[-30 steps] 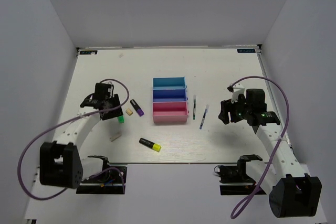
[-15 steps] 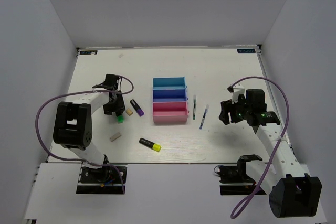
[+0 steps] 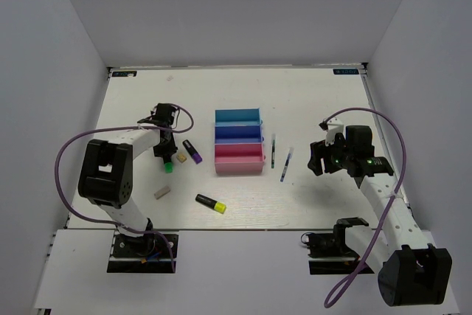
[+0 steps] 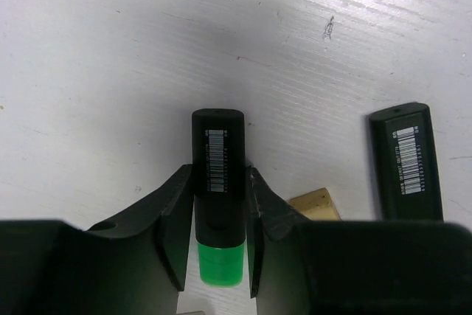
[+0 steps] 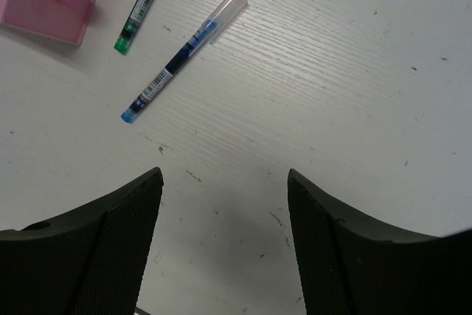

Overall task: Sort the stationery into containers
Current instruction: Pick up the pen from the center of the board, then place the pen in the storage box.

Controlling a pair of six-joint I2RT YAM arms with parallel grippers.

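My left gripper will next lift, carry the black highlighter outward and to the right in the top view, and let it go into the teal bin [image 3: 237, 116], because that bin is the one for the highlighters.
My left gripper [image 4: 219, 173] is down on the table and shut on a black highlighter with a green end [image 4: 218, 160]; both fingers press its sides. Seen from above, this gripper [image 3: 164, 154] is left of the containers, the green end [image 3: 169, 168] showing below it. A purple-ended highlighter [image 3: 192, 151] and a beige eraser [image 3: 180, 158] lie just right of it. Another eraser [image 3: 162, 192] and a yellow-ended highlighter [image 3: 211, 202] lie nearer the front. The teal [image 3: 237, 111], blue [image 3: 238, 127] and pink [image 3: 239, 166] bins stand mid-table. My right gripper [image 5: 223, 175] hovers open over bare table.
Two pens lie right of the bins, a green-tipped one [image 3: 273, 150] and a blue one [image 3: 286, 164], between the bins and my right gripper [image 3: 318, 158]. In the right wrist view the blue pen [image 5: 181, 57] is ahead-left, beside the pink bin's corner [image 5: 44, 5].
My left arm has swung and brought its gripper down over the green highlighter, and its jaws have closed against the body. The right arm has not moved.
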